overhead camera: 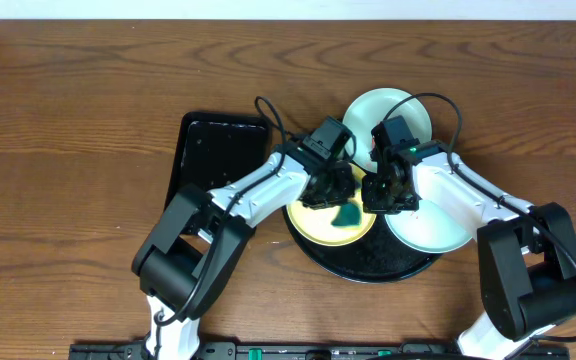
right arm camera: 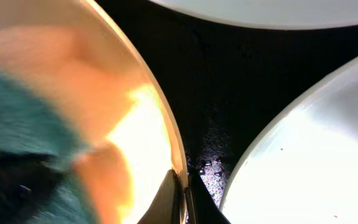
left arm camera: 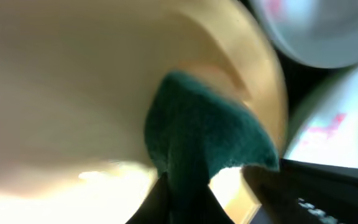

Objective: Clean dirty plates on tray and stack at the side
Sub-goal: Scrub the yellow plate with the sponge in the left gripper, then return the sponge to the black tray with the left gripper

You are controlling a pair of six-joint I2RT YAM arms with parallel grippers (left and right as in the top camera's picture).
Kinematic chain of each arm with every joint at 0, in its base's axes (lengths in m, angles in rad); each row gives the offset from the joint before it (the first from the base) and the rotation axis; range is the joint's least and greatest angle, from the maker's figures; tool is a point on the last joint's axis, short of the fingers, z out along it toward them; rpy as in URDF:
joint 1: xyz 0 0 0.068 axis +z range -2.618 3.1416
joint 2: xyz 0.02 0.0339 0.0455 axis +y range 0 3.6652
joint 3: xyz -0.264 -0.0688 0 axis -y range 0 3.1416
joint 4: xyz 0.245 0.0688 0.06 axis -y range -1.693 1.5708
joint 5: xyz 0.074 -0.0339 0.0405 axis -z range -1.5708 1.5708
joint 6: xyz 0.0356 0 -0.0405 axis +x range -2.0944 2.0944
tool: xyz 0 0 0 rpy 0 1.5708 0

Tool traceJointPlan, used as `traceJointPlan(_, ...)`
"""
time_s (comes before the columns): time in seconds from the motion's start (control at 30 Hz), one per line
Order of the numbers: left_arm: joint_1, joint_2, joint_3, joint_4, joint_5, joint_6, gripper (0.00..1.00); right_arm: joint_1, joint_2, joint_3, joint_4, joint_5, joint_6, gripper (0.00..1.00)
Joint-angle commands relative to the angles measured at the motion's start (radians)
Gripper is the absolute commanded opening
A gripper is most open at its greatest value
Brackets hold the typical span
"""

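Note:
The rectangular tray (overhead camera: 218, 155) is empty. My left gripper should lift off the plate, move left in the overhead view, and let go of the sponge (overhead camera: 346, 214) in the tray.
The pale yellow plate (overhead camera: 320, 226) lies on the round black tray (overhead camera: 373, 265), left of centre. My left gripper (overhead camera: 334, 192) is shut on a dark green sponge (overhead camera: 346, 214) and presses it onto the yellow plate (left arm camera: 73, 93); the plate (left arm camera: 197, 137) fills most of the left wrist view. My right gripper (overhead camera: 386, 196) is shut on the yellow plate's right rim (right arm camera: 166, 143), pinching it between its fingers (right arm camera: 184, 202). One mint-blue plate (overhead camera: 433, 228) lies at the tray's right, another (overhead camera: 388, 112) at the back; both show reddish smears in the left wrist view (left arm camera: 328, 121).
A smaller rectangular black tray (overhead camera: 216, 150) lies on the wooden table (overhead camera: 68, 120) left of the round tray. Cables arch over both wrists near the back plate.

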Motion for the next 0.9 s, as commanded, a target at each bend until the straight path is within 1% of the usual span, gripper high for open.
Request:
traceJointPlan(0.0,0.045,0.024,-0.017,-0.111,-0.305,0.084,0.07,-0.003,0.024,-0.016,-0.023,0.058,-0.016,0.01)
traceJointPlan(0.1,0.058,0.020,-0.016,-0.204,-0.508,0.104,0.07,-0.003,0.024,-0.016,-0.024,0.058,-0.016,0.01)
traceJointPlan(0.17,0.059,0.011,-0.014,-0.238,-0.602,0.121,0.08,-0.003,0.024,-0.016,-0.024,0.058,-0.016,0.01)
traceJointPlan(0.3,0.051,-0.031,0.009,-0.282,-0.706,0.148,0.08,-0.003,0.024,-0.016,-0.024,0.058,-0.016,0.01)
traceJointPlan(0.43,0.042,-0.102,0.040,-0.294,-0.700,0.151,0.08,-0.003,0.024,-0.016,-0.024,0.058,-0.016,0.01)
traceJointPlan(0.67,0.046,-0.306,0.043,-0.290,-0.518,0.152,0.07,-0.003,0.024,-0.016,-0.024,0.058,-0.016,0.01)
traceJointPlan(0.73,0.059,-0.367,0.043,-0.299,-0.487,0.170,0.07,-0.003,0.024,-0.016,-0.023,0.058,-0.016,0.01)
traceJointPlan(0.8,0.083,-0.423,0.043,-0.331,-0.484,0.174,0.07,-0.003,0.024,-0.016,-0.023,0.058,-0.016,0.01)
traceJointPlan(0.87,0.122,-0.465,0.043,-0.373,-0.484,0.207,0.08,-0.003,0.024,-0.016,-0.020,0.058,-0.016,0.01)
